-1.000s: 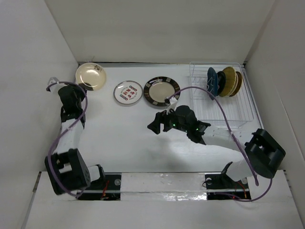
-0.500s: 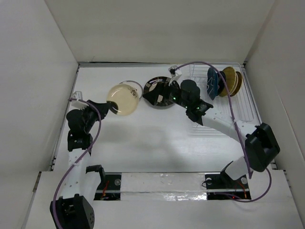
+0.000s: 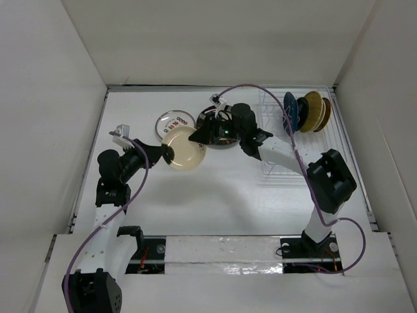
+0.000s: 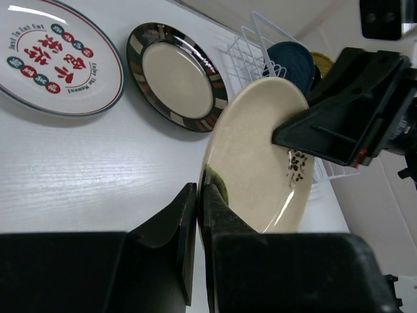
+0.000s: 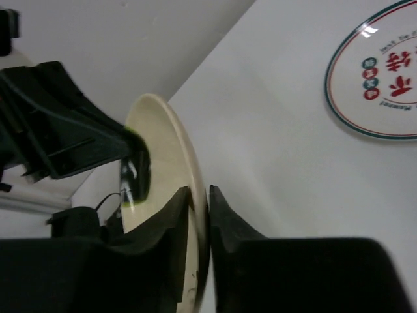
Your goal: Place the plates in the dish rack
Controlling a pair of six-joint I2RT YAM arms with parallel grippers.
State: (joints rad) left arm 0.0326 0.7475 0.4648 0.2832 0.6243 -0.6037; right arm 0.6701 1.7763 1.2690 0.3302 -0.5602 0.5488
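Observation:
The right gripper swings to the right in the top view next, lowers the cream plate and releases it, since the rack's bare wire stands free beside the blue plate [image 3: 290, 111].
A cream plate [image 3: 184, 149] hangs tilted above the table's middle, held from both sides. My left gripper [image 3: 168, 154] is shut on its near-left rim, seen close in the left wrist view [image 4: 199, 195] with the cream plate [image 4: 254, 156] rising from the fingers. My right gripper [image 3: 202, 135] pinches the opposite rim; in the right wrist view [image 5: 199, 193] the plate's edge [image 5: 176, 156] sits between the fingers. A white plate with red marks [image 3: 176, 120] and a black-rimmed plate [image 3: 216, 120] lie flat behind. The dish rack [image 3: 306, 151] at the right holds a blue plate [image 3: 290, 111] and yellow ones [image 3: 317, 109].
White walls enclose the table on the left, back and right. The right arm stretches across in front of the rack's left side, its purple cable [image 3: 260, 88] arching over the rack. The rack's near slots show only bare wire.
My left arm carried the cream plate from the back-left corner to the table's middle. My right arm swung left and back, and its jaws closed on the plate's far rim.

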